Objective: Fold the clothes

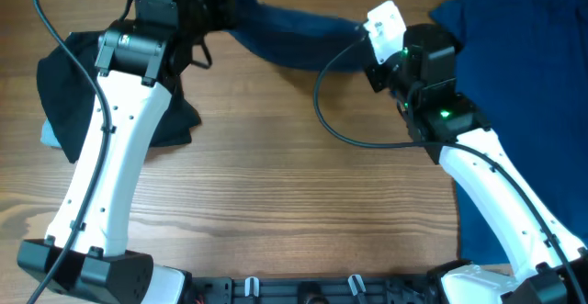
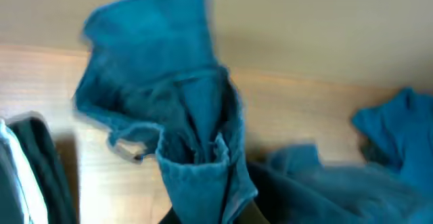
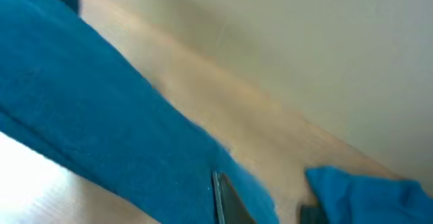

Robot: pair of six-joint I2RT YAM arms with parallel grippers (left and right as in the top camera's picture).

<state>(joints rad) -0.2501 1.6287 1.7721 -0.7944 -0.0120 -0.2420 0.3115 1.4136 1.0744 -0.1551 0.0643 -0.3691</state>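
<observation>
I will carry the bunched end back and down with my left gripper, releasing it on bare wood [image 1: 215, 76] [image 2: 101, 163] beside the black garment, since the cloth hangs in midair.
A dark blue garment [image 1: 285, 38] hangs stretched between my two grippers over the far side of the wooden table. My left gripper [image 1: 207, 15] is shut on one bunched end, which rises crumpled from the jaws [image 2: 206, 214] in the left wrist view [image 2: 169, 82]. My right gripper [image 1: 372, 42] holds the other end. In the right wrist view the cloth [image 3: 101, 116] runs as a taut band down to the fingers [image 3: 270, 210]. The fingertips themselves are mostly hidden by cloth.
A black garment [image 1: 64, 84] lies crumpled at the far left, partly under my left arm, with a bit of light blue cloth [image 1: 46, 137] beneath it. A large blue garment [image 1: 524, 65] covers the right side of the table [image 1: 294, 194]. A black cable [image 1: 340, 129] loops by the right arm.
</observation>
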